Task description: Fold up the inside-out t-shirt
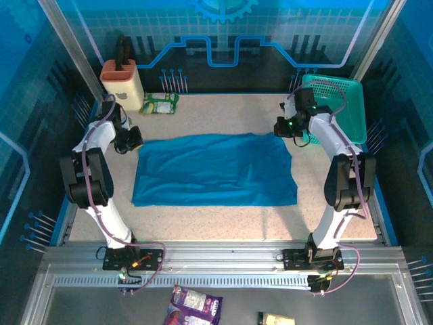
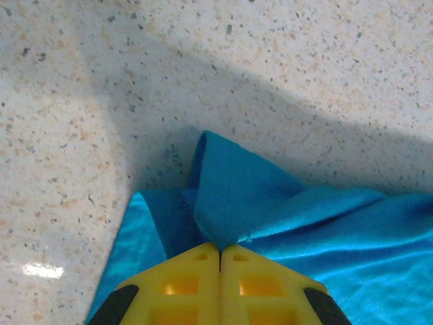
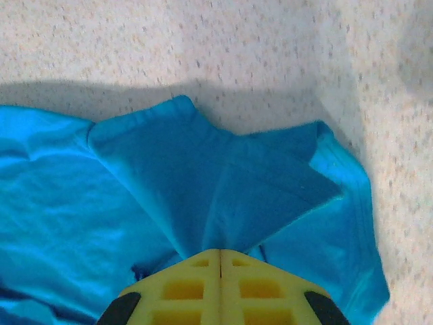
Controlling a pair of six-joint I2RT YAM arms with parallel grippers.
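I need to pull my right gripper back along the hemmed side edge and let go of the fold, because the cloth in its fingers is still held up above the table and has yet to be laid down.
The blue-teal t-shirt is spread as a wide rectangle across the middle of the speckled table, with its far side still held up above the table. At its far left corner my left gripper is shut on a pinch of the cloth, which rises in a peak to the closed yellow fingers. My right gripper stands at the far right corner, shut on a fold of the t-shirt that fans out from the closed yellow fingers. A hemmed edge shows to the right of that fold.
A rigid teal mesh basket stands at the back right, behind the right arm. A beige holder with a dark tool and a green-white packet sit at the back left. Bare table runs along the near side of the shirt.
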